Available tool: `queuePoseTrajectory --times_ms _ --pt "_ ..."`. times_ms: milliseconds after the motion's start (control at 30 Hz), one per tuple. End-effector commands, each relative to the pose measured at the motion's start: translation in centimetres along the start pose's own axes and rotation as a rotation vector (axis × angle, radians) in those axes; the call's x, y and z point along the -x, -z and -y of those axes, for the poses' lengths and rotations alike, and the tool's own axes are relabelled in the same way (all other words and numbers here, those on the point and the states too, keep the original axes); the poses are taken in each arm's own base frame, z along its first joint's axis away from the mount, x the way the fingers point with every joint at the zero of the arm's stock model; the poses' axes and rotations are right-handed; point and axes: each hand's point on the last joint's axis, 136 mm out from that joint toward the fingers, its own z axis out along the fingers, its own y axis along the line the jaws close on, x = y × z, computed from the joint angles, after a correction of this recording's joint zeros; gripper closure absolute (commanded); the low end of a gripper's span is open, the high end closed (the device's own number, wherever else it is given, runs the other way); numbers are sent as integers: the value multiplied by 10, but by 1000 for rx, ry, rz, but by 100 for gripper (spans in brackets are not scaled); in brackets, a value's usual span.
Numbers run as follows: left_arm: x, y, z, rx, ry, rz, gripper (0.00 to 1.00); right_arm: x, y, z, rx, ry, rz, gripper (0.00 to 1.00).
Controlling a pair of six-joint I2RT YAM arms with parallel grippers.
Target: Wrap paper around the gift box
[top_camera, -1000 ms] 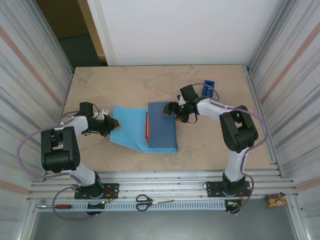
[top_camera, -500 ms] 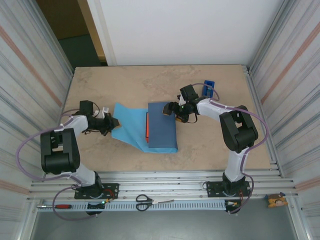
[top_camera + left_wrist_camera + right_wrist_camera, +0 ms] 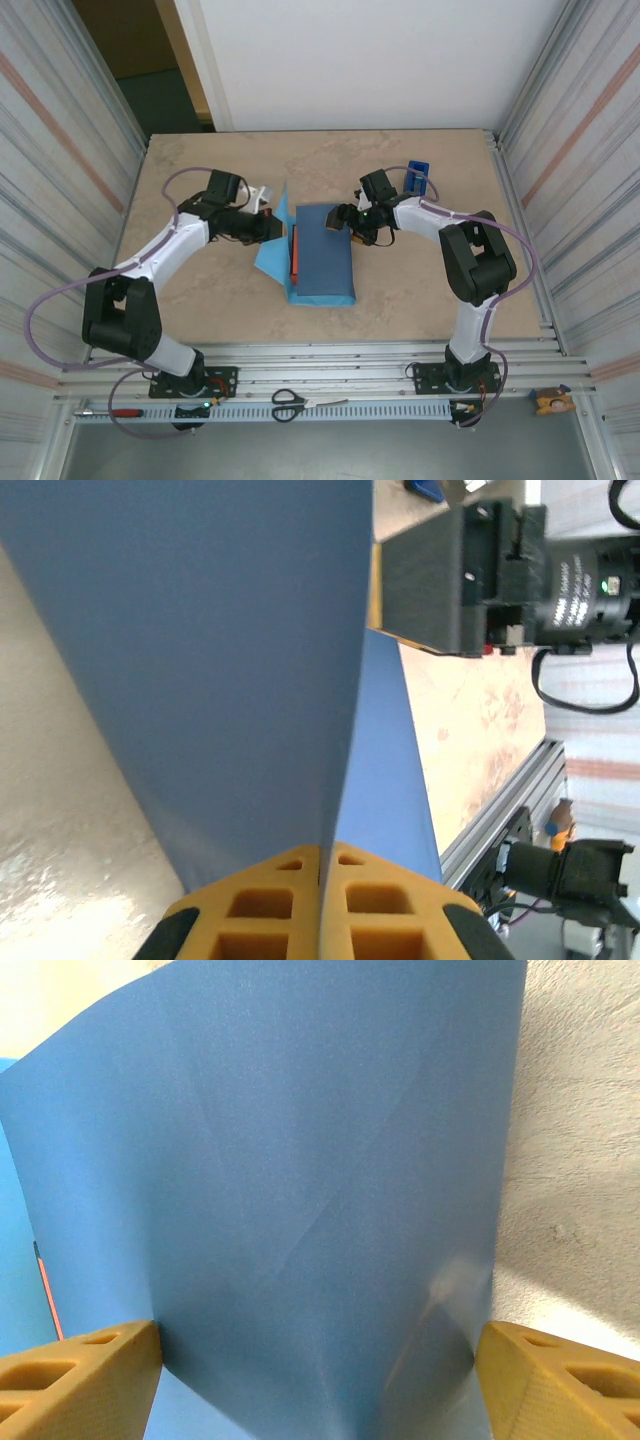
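Note:
The left gripper carries the paper's edge past the orange box edge onto the dark blue flap (image 3: 322, 247) next and releases it there. That orange still shows uncovered.
The gift box (image 3: 296, 255) shows as a thin orange edge under the paper (image 3: 325, 255), whose dark blue flap lies folded over its top. My left gripper (image 3: 278, 228) is shut on the paper's left edge. That edge stands lifted beside the box, light blue face (image 3: 270, 258) towards it. In the left wrist view the sheet (image 3: 220, 660) rises from the closed gripper (image 3: 328, 865). My right gripper (image 3: 340, 218) is open over the box's far end. Its fingers (image 3: 85, 1370) flank the dark flap (image 3: 310, 1210) in the right wrist view, and an orange sliver of the gift box (image 3: 45, 1295) shows at the left.
A small blue tape dispenser (image 3: 417, 180) stands at the back right, behind the right arm. Scissors (image 3: 290, 403) and a red-handled screwdriver (image 3: 125, 411) lie on the front rail. Corrugated walls close both sides.
My left arm has swung right and up, carrying the paper's left edge from flat on the table to upright beside the box. The right arm has not moved.

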Motion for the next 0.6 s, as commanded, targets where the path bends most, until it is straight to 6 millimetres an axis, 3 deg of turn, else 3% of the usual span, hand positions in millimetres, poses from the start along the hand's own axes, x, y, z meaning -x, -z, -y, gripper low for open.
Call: queuePoseTrajectory --times_ms 0,367,567 --pt "-1 -7 13 35 -104 -47 100 -38 -12 48 -173 -64 -104 20" --pt "-6 -45 44 -19 -170 -158 100 -40 -13 48 -175 -71 -105 21" --pt "-6 -68 50 -48 -159 -196 100 -42 -14 49 -175 -76 -106 21"
